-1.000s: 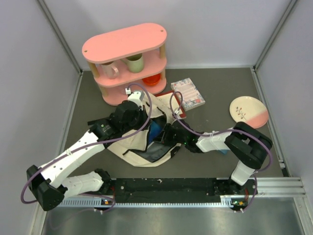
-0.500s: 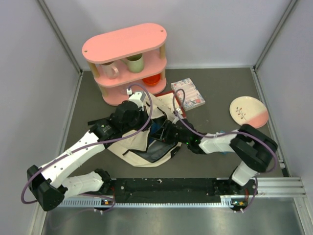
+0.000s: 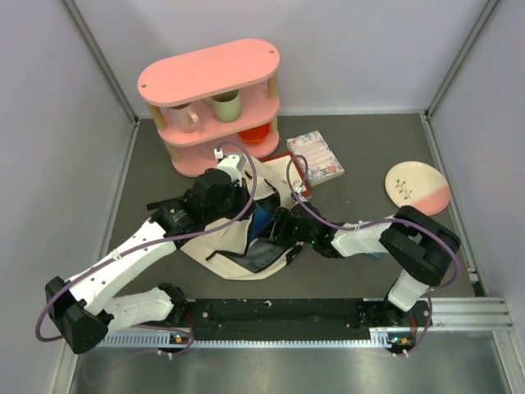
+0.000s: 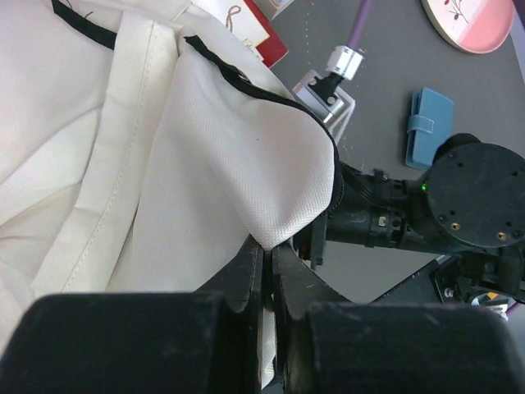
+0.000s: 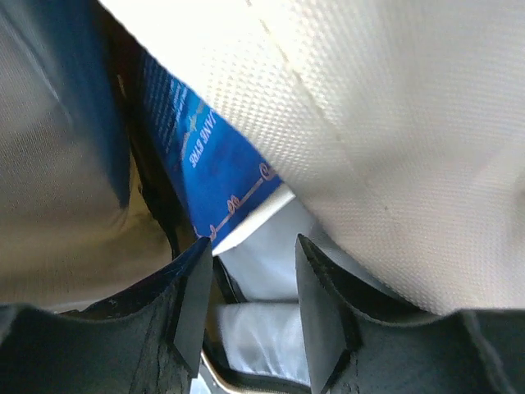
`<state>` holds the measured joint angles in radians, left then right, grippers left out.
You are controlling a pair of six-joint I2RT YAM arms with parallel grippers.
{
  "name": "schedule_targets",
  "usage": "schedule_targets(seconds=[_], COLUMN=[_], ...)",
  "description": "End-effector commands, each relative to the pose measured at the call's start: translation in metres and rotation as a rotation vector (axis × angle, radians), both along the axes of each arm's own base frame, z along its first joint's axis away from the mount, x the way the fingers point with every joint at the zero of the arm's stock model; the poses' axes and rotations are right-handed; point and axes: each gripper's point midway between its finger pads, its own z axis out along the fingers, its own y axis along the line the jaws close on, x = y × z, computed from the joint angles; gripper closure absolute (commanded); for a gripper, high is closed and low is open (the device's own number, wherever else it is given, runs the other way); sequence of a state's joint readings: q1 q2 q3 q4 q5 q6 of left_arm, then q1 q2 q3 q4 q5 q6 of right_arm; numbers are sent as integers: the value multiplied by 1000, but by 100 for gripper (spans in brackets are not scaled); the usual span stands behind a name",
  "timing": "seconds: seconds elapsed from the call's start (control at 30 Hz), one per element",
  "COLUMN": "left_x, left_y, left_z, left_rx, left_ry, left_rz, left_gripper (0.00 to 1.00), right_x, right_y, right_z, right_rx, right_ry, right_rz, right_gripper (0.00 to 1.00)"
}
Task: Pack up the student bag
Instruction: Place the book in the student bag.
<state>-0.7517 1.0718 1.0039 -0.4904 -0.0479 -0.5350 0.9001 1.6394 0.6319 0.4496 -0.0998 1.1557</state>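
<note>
My left gripper draws the bag's upper flap to the left in the top view next. It then releases it over the bag's opening [image 3: 259, 251], since the blue book already sits inside.
The student bag [image 3: 234, 238] is a cream fabric backpack lying at mid-table with its mouth facing right. My left gripper [image 3: 227, 175] is shut on the bag's upper flap [image 4: 246, 164] and holds it lifted; the fabric is pinched between the fingertips [image 4: 268, 250]. My right gripper [image 3: 279, 226] reaches into the bag's mouth. In the right wrist view its jaws [image 5: 250, 258] stand open on pale lining, with nothing clamped. A blue book [image 5: 205, 164] sits inside the bag just past the fingertips, under the cream flap [image 5: 394, 123].
A pink two-tier shelf [image 3: 215, 98] with mugs stands at the back left. A floral notebook [image 3: 316, 154] and a red-edged book [image 3: 299, 182] lie behind the bag. A pink-and-white plate [image 3: 417, 186] sits at the right. A small blue case [image 4: 428, 123] lies near the right arm.
The right gripper's jaws have widened inside the bag. The right arm pushed in a little, then eased back. The left gripper still holds the flap in place.
</note>
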Motion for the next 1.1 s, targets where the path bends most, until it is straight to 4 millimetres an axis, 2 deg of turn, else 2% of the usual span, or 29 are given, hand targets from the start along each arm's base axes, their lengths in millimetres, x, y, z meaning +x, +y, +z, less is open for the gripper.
schedule_targets(seconds=[0.0, 0.13, 0.27, 0.37, 0.4, 0.53, 0.6, 0.63, 0.73, 0.8, 0.87, 0.97, 1.0, 1.07], left_x=[5, -2, -10, -13, -13, -14, -12, -7, 3, 3, 4, 5, 4, 5], left_y=[-13, -24, -34, -36, -36, -32, -26, -16, 6, 17, 25, 29, 29, 28], left_z=[26, 21, 16, 13, 13, 6, 3, -2, -8, -13, -17, -21, -21, -24], left_rx=[-69, -89, -99, -100, -99, -80, -57, -19, 54, 91, 119, 132, 132, 136], left_ry=[-67, -36, -3, 7, 10, 25, 29, 28, 12, 18, 18, 23, 25, 32], left_rz=[-43, -112, -180, -198, -201, -186, -154, -104, 10, 53, 82, 91, 88, 83], left_gripper=[100, 100, 100, 100, 100, 100, 100, 100, 100, 100, 100, 100, 100, 100], right_x=[23, 38, 53, 61, 64, 65, 58, 54, 41, 33, 21, 11, 6, 17], right_y=[27, 41, 56, 59, 61, 61, 58, 54, 34, 10, -9, -34, -45, -69], right_z=[30, 36, 53, 53, 62, 65, 63, 70, 68, 64, 69, 69, 81, 80], right_rx=[105, 136, 185, 189, 221, 266, 263, 266, 234, 148, 90, 22, 10, -85], right_ry=[-74, -121, -187, -223, -257, -280, -273, -285, -304, -291, -311, -334, -350, -355], right_rz=[8, 19, 21, 15, 15, 27, 46, 48, 55, 22, 23, 0, -6, -118], right_gripper=[56, 57, 57, 55, 54, 46, 45, 44, 40, 39, 37, 36, 36, 33])
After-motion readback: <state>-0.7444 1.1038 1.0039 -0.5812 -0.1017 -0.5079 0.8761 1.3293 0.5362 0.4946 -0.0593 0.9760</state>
